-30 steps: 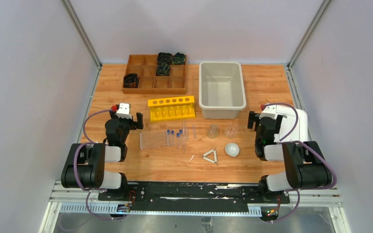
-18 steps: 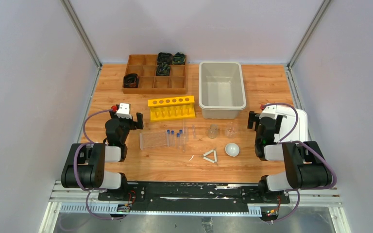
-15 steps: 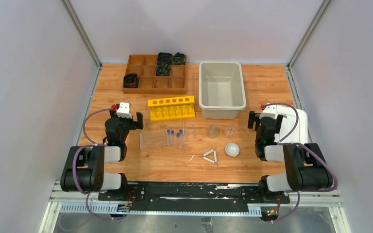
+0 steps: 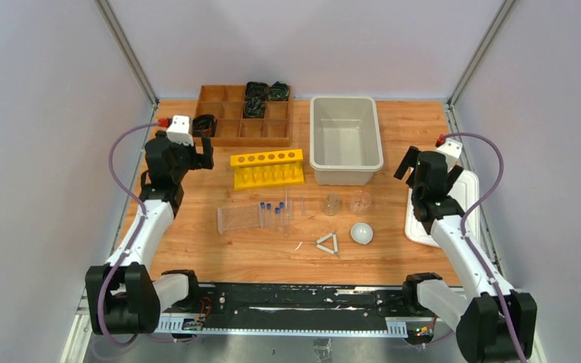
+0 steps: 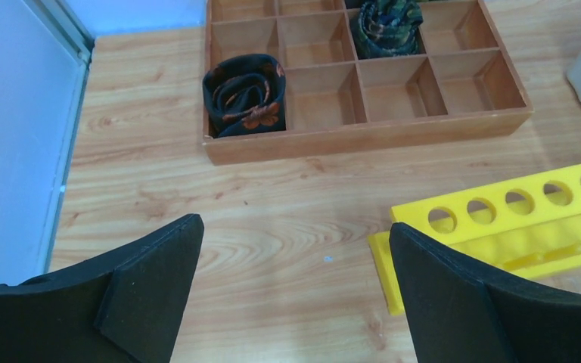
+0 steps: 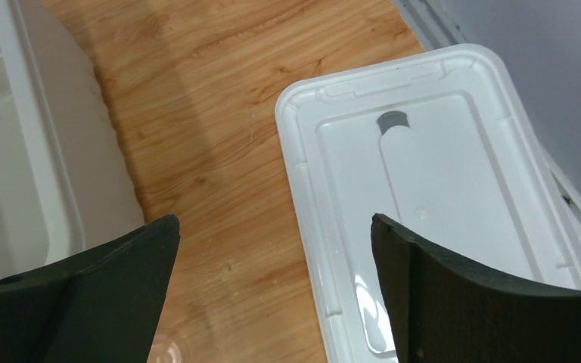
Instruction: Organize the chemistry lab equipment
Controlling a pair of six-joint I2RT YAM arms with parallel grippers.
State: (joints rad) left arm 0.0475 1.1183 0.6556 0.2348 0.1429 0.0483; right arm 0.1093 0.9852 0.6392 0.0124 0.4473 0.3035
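Note:
Next, I bring my right gripper past the bin and down onto the thin glass tube's end on the yellow rack's side, as that end lies to its left in the top view.
The lab equipment lies mid-table: blue-capped tubes, thin glass tubes, two clear glass vessels, a white round dish and a white triangle. My left gripper hangs open and empty over bare wood, left of the yellow rack. My right gripper is open and empty, above the gap between the grey bin and a white lid. Neither gripper touches anything.
A brown wooden divided tray with black coiled items stands at the back left. A clear ribbed plastic piece lies left of the tubes. Metal frame posts and side walls bound the table.
Both arms have risen from their folded pose near the front. The left gripper moved mostly straight up. The right one also moved mostly straight up, uncovering the white lid.

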